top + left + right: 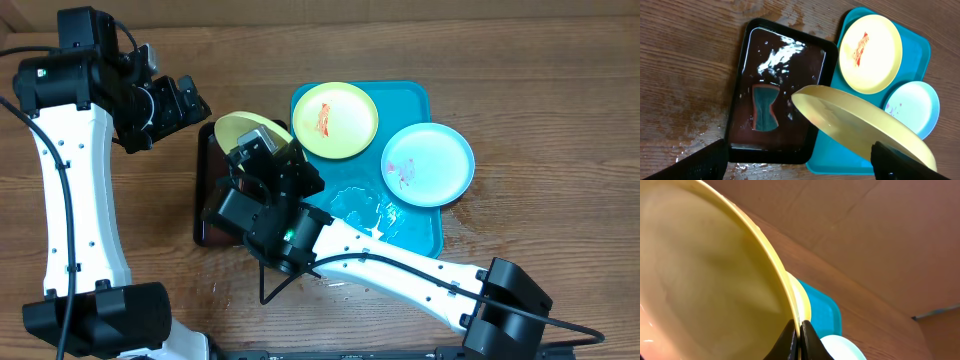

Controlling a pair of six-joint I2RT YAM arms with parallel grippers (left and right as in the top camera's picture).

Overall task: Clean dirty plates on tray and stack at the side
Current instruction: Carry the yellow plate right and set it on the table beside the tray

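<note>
I should cross the turquoise tray (420, 225), lower and release past the blue-white plate, because bare tabletop lies there, right of my right gripper in the overhead view.
My right gripper (262, 152) (799, 330) is shut on the rim of a pale yellow-green plate (240, 128) (860, 120) (705, 275) and holds it tilted above the black tray (205, 190) (780, 55). A second yellow-green plate (334, 119) (871, 52) with a red sauce smear lies on the turquoise tray (420, 225) (840, 150) at its far left. A pale blue-white plate (428, 164) (915, 107) with red specks lies on the tray's right rim. My left gripper (185, 100) (800, 167) is open and empty, high above the black tray.
The black tray holds water and a dark sponge with a reddish edge (765, 107). Water is spilled on the wooden table (560, 80) beside the black tray and lies on the turquoise tray's floor (375, 212).
</note>
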